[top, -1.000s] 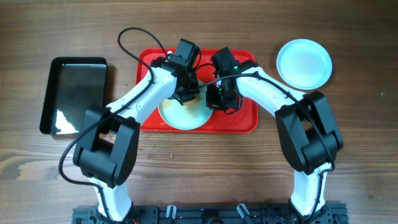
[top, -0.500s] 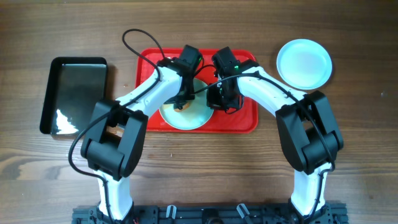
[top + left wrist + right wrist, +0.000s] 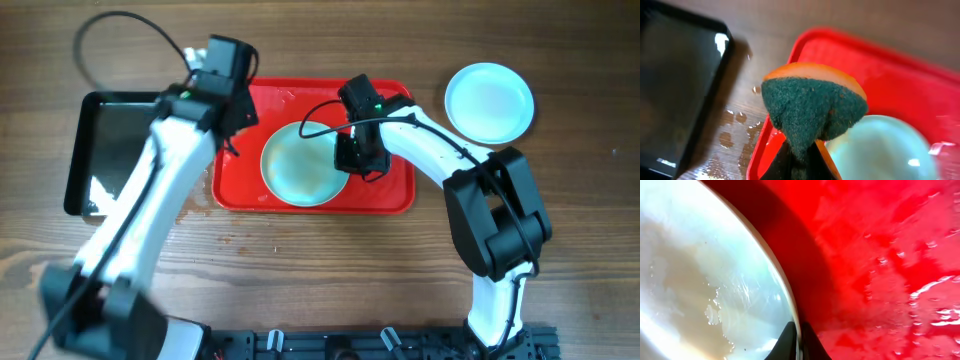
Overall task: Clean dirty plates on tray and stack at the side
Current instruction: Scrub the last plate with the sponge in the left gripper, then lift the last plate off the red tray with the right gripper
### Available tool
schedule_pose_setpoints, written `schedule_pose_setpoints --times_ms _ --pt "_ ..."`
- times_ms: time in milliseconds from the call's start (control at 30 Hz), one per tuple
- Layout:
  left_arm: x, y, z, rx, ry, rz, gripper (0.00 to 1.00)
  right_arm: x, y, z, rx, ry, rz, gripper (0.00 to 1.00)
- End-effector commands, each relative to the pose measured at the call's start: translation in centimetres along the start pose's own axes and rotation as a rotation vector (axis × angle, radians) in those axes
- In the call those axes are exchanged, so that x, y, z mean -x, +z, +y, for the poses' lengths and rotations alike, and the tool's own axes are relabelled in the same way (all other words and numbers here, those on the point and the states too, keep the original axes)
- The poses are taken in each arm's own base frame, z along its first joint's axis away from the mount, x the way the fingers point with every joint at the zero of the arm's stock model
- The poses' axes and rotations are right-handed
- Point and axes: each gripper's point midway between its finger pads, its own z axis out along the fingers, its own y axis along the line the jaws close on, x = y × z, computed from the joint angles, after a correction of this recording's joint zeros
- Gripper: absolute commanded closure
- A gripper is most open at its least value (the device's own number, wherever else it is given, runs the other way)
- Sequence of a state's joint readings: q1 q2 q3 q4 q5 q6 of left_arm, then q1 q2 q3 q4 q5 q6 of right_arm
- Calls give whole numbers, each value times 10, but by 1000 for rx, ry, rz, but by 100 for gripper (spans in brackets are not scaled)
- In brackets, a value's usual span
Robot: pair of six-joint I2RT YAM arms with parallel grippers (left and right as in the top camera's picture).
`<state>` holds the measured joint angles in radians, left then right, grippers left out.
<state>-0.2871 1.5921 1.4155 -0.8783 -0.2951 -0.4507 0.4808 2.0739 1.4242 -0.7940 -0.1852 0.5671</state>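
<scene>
The clean plate (image 3: 489, 102), the stack's base, is to the right of my right gripper in the overhead view, so I will rise, swing over it and lower to release.
The red tray (image 3: 385, 190) lies mid-table. One pale plate (image 3: 295, 165) with a wet brownish film lies on it, also in the right wrist view (image 3: 705, 280). My right gripper (image 3: 350, 158) is shut on that plate's right rim, the fingers (image 3: 790, 340) pinching its edge. My left gripper (image 3: 232, 122) is shut on a green-and-orange sponge (image 3: 812, 110) and holds it above the tray's left edge (image 3: 790, 65), off the plate (image 3: 880, 150). A clean plate (image 3: 489, 102) lies on the table at the right. A third plate is not in view.
A glossy black tray (image 3: 125, 140) sits left of the red tray, also in the left wrist view (image 3: 675, 85). Water drops (image 3: 737, 120) wet the wood between the two trays. The red tray's surface (image 3: 880, 270) is wet.
My left arm has lifted the sponge off the plate and swung left to the tray's left edge. The plate's orange-brown smear is not fully gone. The right gripper has stayed on the rim.
</scene>
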Motion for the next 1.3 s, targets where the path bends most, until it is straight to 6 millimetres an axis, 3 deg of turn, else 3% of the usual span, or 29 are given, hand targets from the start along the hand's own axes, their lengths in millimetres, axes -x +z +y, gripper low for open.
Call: schedule_pose_setpoints --times_ms 0,167,267,433,533,633,767,967,1133,1267 --pt "-15 -5 0 -17 6 62 96 35 -19 -25 -180 -28 -101 96" --pt "-52 16 -2 -37 26 185 96 88 -135 -35 -448 -120 -315 96" --pt "-55 18 -1 -32 28 191 96 101 -187 -47 -584 -145 -415 95" --pt "-50 18 -4 -41 -23 172 96 106 -239 -56 -860 -213 -566 96" --pt "-50 18 -4 -41 -24 172 96 101 -261 -35 -1002 -256 -682 96" --pt "-50 18 -4 -41 -23 172 96 86 -293 1 -1184 -333 -842 96" --pt "-50 19 -4 -40 -23 173 96 76 -295 21 -1194 -374 -884 96" --pt "-50 19 -4 -40 -23 173 96 76 -293 21 -1185 -376 -879 96" --pt "-50 19 -4 -40 -23 173 96 75 -272 25 -1080 -394 -816 96" --pt "-50 19 -4 -40 -23 173 96 75 -270 25 -1066 -394 -810 96"
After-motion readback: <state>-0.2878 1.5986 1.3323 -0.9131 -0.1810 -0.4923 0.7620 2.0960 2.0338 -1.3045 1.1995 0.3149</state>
